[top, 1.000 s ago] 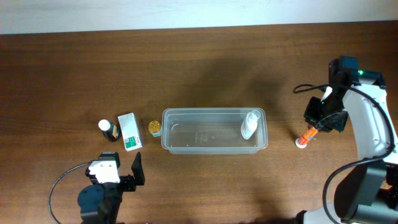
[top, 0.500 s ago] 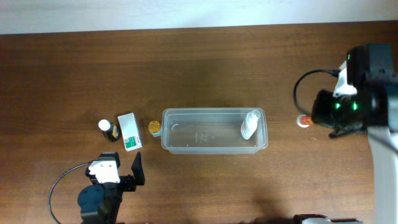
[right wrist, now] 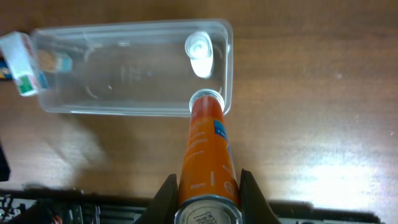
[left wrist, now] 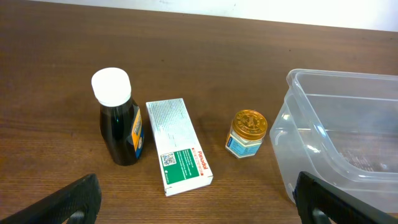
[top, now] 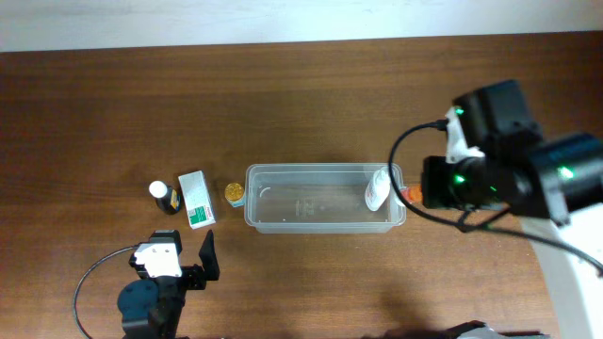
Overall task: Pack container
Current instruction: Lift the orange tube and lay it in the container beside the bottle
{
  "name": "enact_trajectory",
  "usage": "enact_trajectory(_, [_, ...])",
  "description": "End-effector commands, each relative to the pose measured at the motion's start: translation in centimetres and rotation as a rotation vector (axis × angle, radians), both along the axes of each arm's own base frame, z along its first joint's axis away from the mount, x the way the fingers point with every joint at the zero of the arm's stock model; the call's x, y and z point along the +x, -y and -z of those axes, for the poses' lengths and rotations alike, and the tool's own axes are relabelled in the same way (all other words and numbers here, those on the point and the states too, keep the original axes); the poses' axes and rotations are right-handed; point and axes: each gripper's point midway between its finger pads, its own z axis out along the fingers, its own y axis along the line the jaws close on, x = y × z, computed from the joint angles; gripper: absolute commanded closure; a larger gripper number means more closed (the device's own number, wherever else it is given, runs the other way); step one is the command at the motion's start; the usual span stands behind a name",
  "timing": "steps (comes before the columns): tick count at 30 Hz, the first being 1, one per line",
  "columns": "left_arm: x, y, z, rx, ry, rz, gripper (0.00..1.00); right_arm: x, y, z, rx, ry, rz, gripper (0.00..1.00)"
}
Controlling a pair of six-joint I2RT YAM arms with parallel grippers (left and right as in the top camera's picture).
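The free corner of the container beside the white bottle [right wrist: 202,84] is below and to the left in the overhead view, so my right gripper will carry the tube [right wrist: 208,149] over and down next.
The clear plastic container [top: 283,173] lies mid-table; it also shows in the right wrist view [right wrist: 124,37] and the left wrist view [left wrist: 348,81]. A white bottle [top: 379,188] stands in its right end and shows in the right wrist view [right wrist: 200,47]. My right gripper [right wrist: 208,190] is shut on an orange tube [right wrist: 208,149], held in the air just right of the container's right end; its orange tip shows overhead [top: 413,195]. My left gripper [left wrist: 199,202] is open and empty near the front left, short of the white-and-green box [left wrist: 178,144].
Left of the container stand a dark bottle with a white cap [top: 163,196], the white-and-green box [top: 196,199] and a small gold-lidded jar [top: 233,193]. In the left wrist view they show too [left wrist: 247,133]. A pale wall edges the table's far side.
My right arm lifted the orange tube off the table at the right and carried it left to the container's right end. The left arm has not moved.
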Motion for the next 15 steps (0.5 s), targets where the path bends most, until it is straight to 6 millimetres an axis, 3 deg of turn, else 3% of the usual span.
enact_trajectory(1, [0.0, 0.0, 0.0, 0.013, 0.007, 0.007, 0.01, 0.4, -1.0, 1.8, -0.01, -0.083, -0.01, 0.92])
enact_trajectory(6, [0.0, 0.0, 0.0, 0.013, 0.007, 0.007, 0.01, 1.2, -1.9, 3.2, -0.03, -0.13, -0.036, 0.92])
enact_trajectory(15, [0.0, 0.0, 0.0, 0.013, 0.007, 0.007, 0.01, 3.3, -1.8, 4.7, -0.083, -0.129, -0.024, 0.92])
